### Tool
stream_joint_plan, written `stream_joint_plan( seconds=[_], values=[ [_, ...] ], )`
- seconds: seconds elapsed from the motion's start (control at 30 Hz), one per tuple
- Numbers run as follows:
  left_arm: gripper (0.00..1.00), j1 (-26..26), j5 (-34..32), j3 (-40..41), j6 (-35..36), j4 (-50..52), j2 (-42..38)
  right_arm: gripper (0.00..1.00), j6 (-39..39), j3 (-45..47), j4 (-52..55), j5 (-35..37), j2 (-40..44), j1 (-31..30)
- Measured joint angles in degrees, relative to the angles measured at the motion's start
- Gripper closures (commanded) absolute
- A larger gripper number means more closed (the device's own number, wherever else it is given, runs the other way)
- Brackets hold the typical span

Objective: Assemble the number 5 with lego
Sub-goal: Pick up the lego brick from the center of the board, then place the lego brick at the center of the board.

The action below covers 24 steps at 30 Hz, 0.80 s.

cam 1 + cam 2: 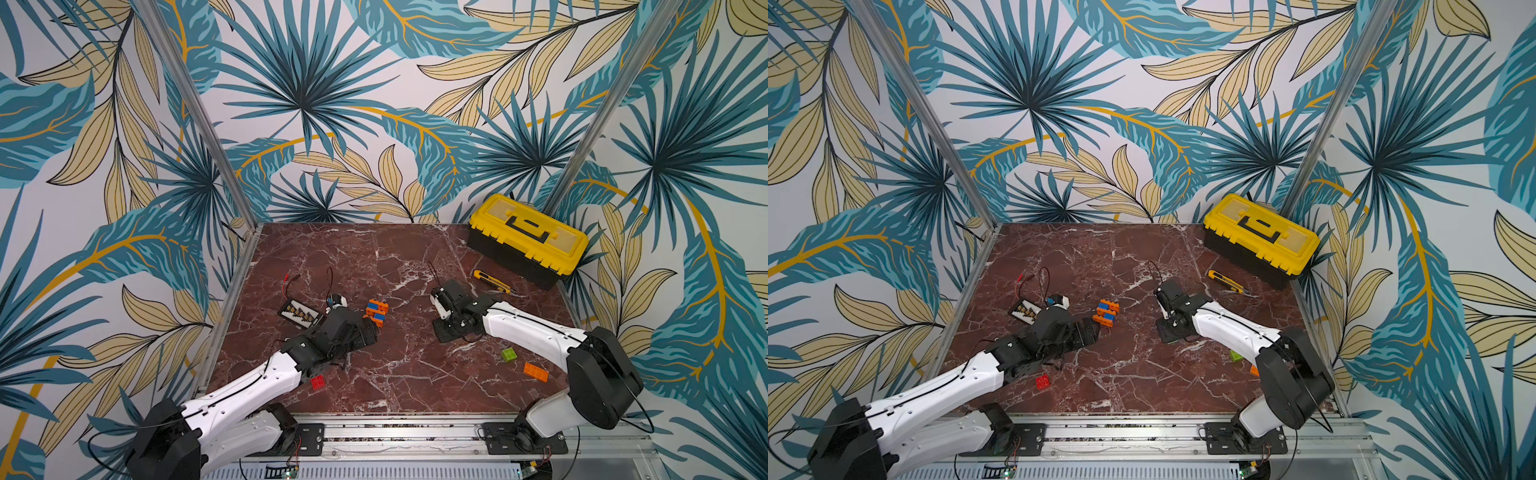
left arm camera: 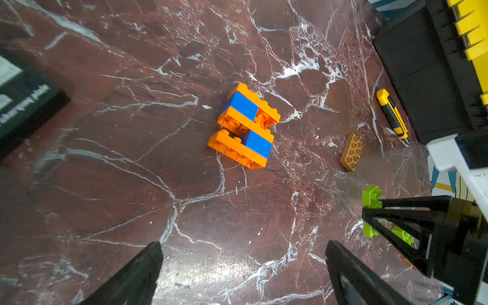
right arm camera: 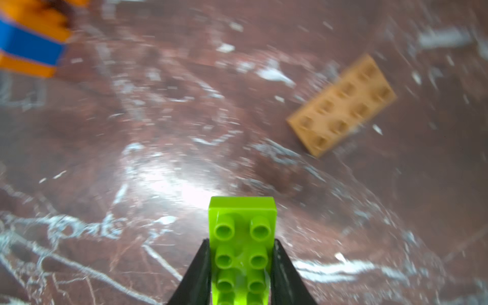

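Note:
Next, my right gripper swings back, turns, and lowers the brick to release it on the bare marble below, by the near side of the assembly.
My right gripper is shut on a lime-green lego brick, studs facing the camera, above the marble table. In the left wrist view that brick sticks out past the right fingertips. An orange-and-blue lego assembly lies mid-table, just ahead of my open left gripper, which holds nothing. Loose on the table are a tan-orange brick, a red brick, a green brick and an orange brick. The right arm hides the held brick in both top views.
A yellow-and-black toolbox stands at the back right corner, with a yellow utility knife in front of it. A black battery pack with a printed label and red wires lies beside the left wrist.

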<state>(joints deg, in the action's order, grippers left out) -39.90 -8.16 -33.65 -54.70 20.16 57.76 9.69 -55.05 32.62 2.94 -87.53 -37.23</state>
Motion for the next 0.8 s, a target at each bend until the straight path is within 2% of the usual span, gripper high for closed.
stream_joint_plan(
  seconds=[0.23, 0.47, 0.8],
  values=[
    [0.00, 1.3, -0.7, 2.0, -1.5, 1.6, -4.1, 0.76, -8.5, -1.4, -2.4, -1.3, -2.3, -6.2],
    [0.00, 1.4, -2.2, 2.4, -2.6, 4.4, -5.8, 0.76, -16.3, -2.9, -2.9, -5.9, -6.2, -9.5],
    [0.00, 2.3, -3.5, 3.0, -4.2, 6.7, -7.0, 0.76, -33.7, -7.4, 0.3, -10.7, -12.3, -11.5]
  ],
)
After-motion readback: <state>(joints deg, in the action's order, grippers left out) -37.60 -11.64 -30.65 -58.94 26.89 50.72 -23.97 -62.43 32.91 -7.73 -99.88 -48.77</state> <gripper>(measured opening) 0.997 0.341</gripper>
